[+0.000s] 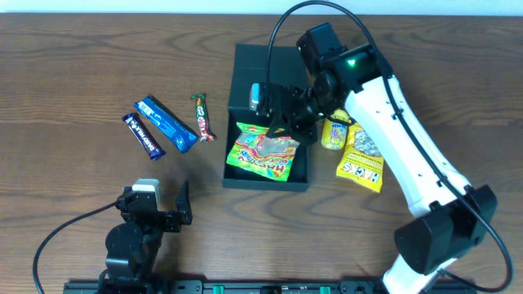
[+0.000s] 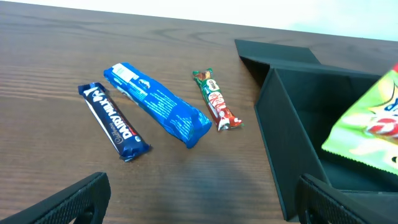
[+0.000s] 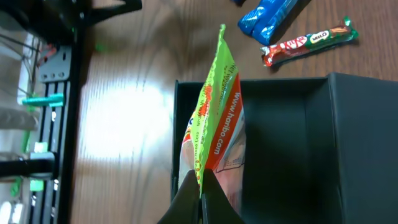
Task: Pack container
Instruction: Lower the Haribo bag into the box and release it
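Observation:
I will next lower my right gripper toward the container's bottom, over toward the container's side by the red and green Milo bar, because the Haribo bag is still hanging upright.
The container is a dark teal box lying open in the middle of the table, its flap lid at the far end. A green Haribo bag hangs into its near half, and my right gripper is shut on the bag's top edge. In the right wrist view the fingers pinch the bag edge-on above the container's interior. My left gripper stands open just above bare table, left of the container wall, with nothing between its fingers.
Left of the box lie a Dairy Milk bar, a blue packet and a KitKat. Two yellow packets sit right of the box, under the right arm. The left arm's base is at the front edge.

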{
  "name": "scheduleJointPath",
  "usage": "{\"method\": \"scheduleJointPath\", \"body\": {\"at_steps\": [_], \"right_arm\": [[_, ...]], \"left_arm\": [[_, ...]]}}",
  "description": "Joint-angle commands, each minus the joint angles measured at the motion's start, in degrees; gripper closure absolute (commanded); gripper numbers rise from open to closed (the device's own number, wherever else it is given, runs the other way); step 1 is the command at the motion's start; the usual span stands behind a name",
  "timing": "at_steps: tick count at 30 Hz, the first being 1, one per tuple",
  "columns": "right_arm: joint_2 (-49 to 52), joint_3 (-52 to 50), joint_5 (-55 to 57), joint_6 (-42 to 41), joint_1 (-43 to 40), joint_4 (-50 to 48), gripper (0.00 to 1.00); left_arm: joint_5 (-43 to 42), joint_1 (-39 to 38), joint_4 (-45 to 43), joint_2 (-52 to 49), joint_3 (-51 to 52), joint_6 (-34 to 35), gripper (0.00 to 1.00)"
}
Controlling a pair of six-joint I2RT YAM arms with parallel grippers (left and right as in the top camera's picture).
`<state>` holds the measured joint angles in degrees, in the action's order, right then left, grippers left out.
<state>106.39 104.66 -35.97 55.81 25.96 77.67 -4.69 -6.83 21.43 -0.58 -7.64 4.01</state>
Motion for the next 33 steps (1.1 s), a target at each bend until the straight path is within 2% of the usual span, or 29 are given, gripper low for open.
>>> {"method": "scheduleJointPath", "body": {"at_steps": [1, 5, 11, 17, 21, 22, 23, 24, 29, 33], "right_arm": [[1.4, 0.9, 1.2, 5.4, 0.4, 1.1, 0.99], [1.8, 0.9, 2.8, 10.2, 0.5, 2.6, 0.99], [2.3, 0.9, 2.6, 13.0, 2.3, 2.7, 0.99], [4.0, 0.9, 2.4, 12.9, 4.6, 1.8, 0.99], [5.1, 0.9, 2.1, 9.3, 4.9, -0.5, 0.99], [5.3, 0.9, 1.7, 8.3, 4.9, -1.2, 0.92], [5.4, 0.9, 1.7, 6.0, 4.9, -2.6, 0.51], [5.4, 0.9, 2.0, 3.3, 4.9, -4.7, 0.01], [5.1, 1.5, 7.9, -11.3, 4.7, -13.7, 0.01], [4.3, 4.0, 10.5, -17.3, 4.8, -14.6, 0.01]], "left_arm": [[0.2, 0.2, 0.3, 0.3, 1.2, -1.0, 0.05], [0.2, 0.2, 0.3, 0.3, 1.2, -1.0, 0.05], [0.2, 0.2, 0.3, 0.3, 1.2, -1.0, 0.05], [0.2, 0.2, 0.3, 0.3, 1.2, -1.0, 0.05], [0.2, 0.2, 0.3, 0.3, 1.2, -1.0, 0.05], [0.2, 0.2, 0.3, 0.3, 1.2, -1.0, 0.05], [0.2, 0.2, 0.3, 0.3, 1.2, -1.0, 0.05], [0.2, 0.2, 0.3, 0.3, 1.2, -1.0, 0.05], [0.2, 0.2, 0.3, 0.3, 1.2, -1.0, 0.05], [0.2, 0.2, 0.3, 0.3, 1.2, -1.0, 0.05]]}}
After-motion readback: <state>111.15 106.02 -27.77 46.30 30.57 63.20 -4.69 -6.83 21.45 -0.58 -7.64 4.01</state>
